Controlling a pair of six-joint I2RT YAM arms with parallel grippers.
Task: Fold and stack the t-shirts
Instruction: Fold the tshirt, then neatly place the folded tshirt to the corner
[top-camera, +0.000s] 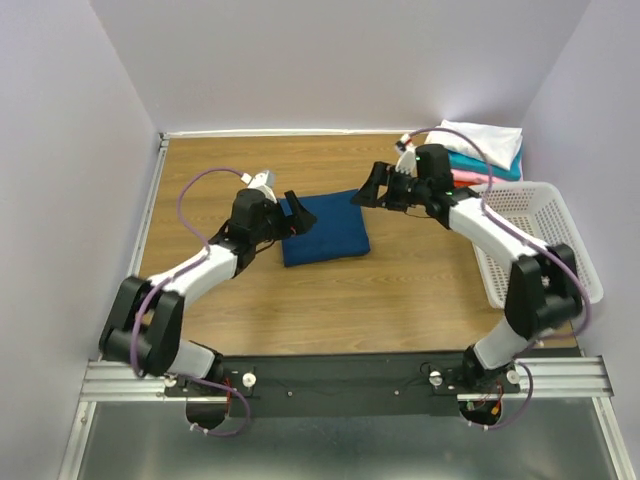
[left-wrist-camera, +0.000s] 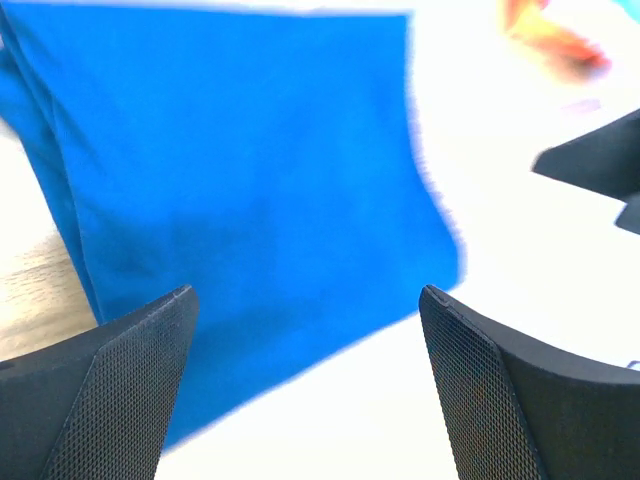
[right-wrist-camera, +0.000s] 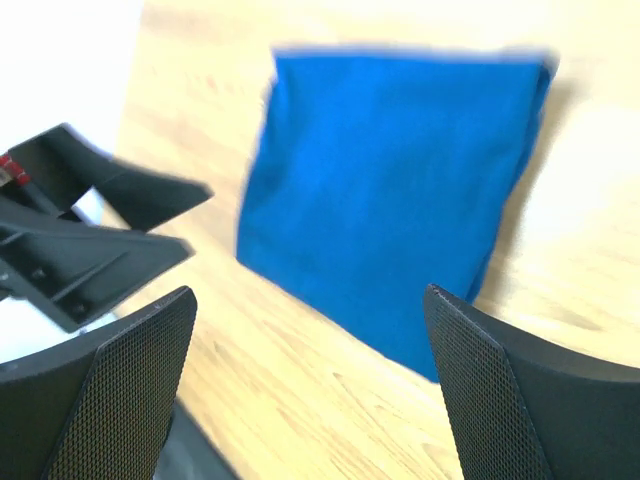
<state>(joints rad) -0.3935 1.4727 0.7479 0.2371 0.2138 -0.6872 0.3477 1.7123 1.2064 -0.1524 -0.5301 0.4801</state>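
My right gripper lowers onto the middle of the shirt's stack-side edge (top-camera: 363, 224) (right-wrist-camera: 490, 235) next and closes there, since bare wood beside that edge leaves room for a finger.
A navy blue t-shirt (top-camera: 324, 228) lies folded into a rectangle on the wooden table; its print does not show. It also shows in the left wrist view (left-wrist-camera: 240, 170) and the right wrist view (right-wrist-camera: 390, 200). My left gripper (top-camera: 299, 215) is open and empty at the shirt's left edge. My right gripper (top-camera: 372, 186) is open and empty just off its far right corner. Folded white (top-camera: 482, 138), teal (top-camera: 492, 165) and pink or orange-red (top-camera: 465, 179) shirts are stacked at the back right.
A white perforated basket (top-camera: 535, 240) stands at the right edge of the table (top-camera: 330, 300), next to the stack. Grey walls close in the left, back and right. The right arm reaches across in front of the basket.
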